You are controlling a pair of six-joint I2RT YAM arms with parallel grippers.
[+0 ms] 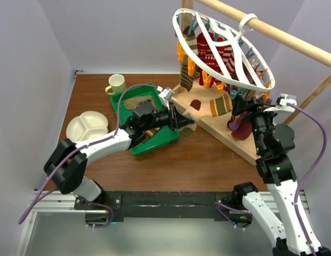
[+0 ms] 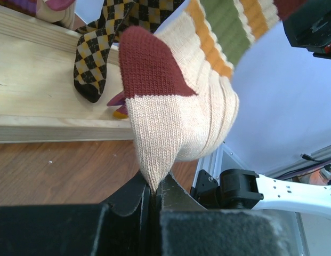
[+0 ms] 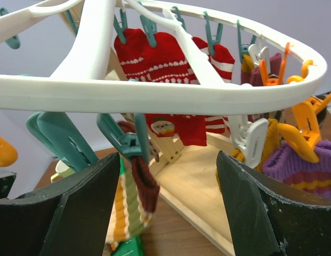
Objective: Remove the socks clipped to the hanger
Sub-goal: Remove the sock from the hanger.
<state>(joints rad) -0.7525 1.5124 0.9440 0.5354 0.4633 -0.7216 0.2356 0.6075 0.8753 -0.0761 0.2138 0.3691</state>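
This sock goes over the green tray holding socks next and is released there, as the tray lies below my left gripper and to its left in the top view.
The white oval hanger (image 1: 237, 40) hangs tilted from the wooden rail, and several socks are clipped under it. My left gripper (image 1: 182, 124) is shut on the toe end of a cream sock (image 2: 176, 128) with a maroon patch and green and orange stripes. This sock stretches up to a teal clip (image 3: 128, 144) that grips its maroon cuff. My right gripper (image 3: 168, 157) stands open just below the hanger's rim (image 3: 154, 96), and that clip hangs by its left finger. A red Santa sock (image 3: 170, 64), a purple sock (image 3: 304, 165) and an argyle sock (image 2: 101, 53) hang nearby.
The wooden stand's base board (image 1: 229, 133) lies under the hanger and its rail (image 1: 293, 40) runs overhead. A green tray (image 1: 165, 137) sits under my left arm. A cream mug (image 1: 116, 84) and a white divided plate (image 1: 86, 127) stand at the left.
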